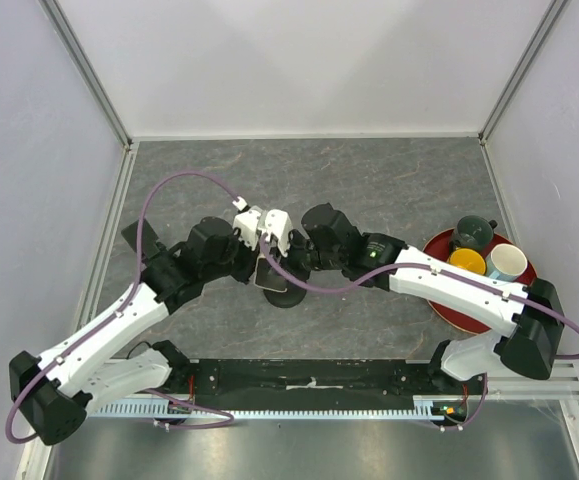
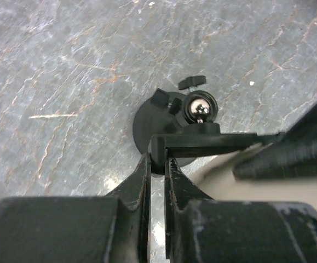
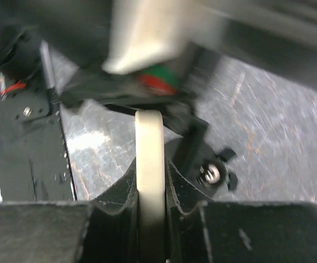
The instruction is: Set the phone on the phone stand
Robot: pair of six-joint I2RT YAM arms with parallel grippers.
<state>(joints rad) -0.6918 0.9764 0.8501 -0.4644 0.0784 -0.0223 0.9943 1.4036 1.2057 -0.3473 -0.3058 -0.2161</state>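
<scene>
The phone goes sideways with my right gripper to the holder plate next for release against it, since that plate lies to the gripper's right in its wrist view.
The black phone stand stands mid-table on a round base with a shiny ball joint. My left gripper is shut on the end of the stand's flat black holder plate. My right gripper is shut on the cream-edged phone and holds it on edge just above and beside the stand. In the top view both grippers, the left and the right, meet over the stand, with the phone between them. Whether the phone touches the holder plate is hidden.
A red tray at the right holds a dark green mug, a white mug and a yellow cup. The black base rail runs along the near edge. White walls enclose the table.
</scene>
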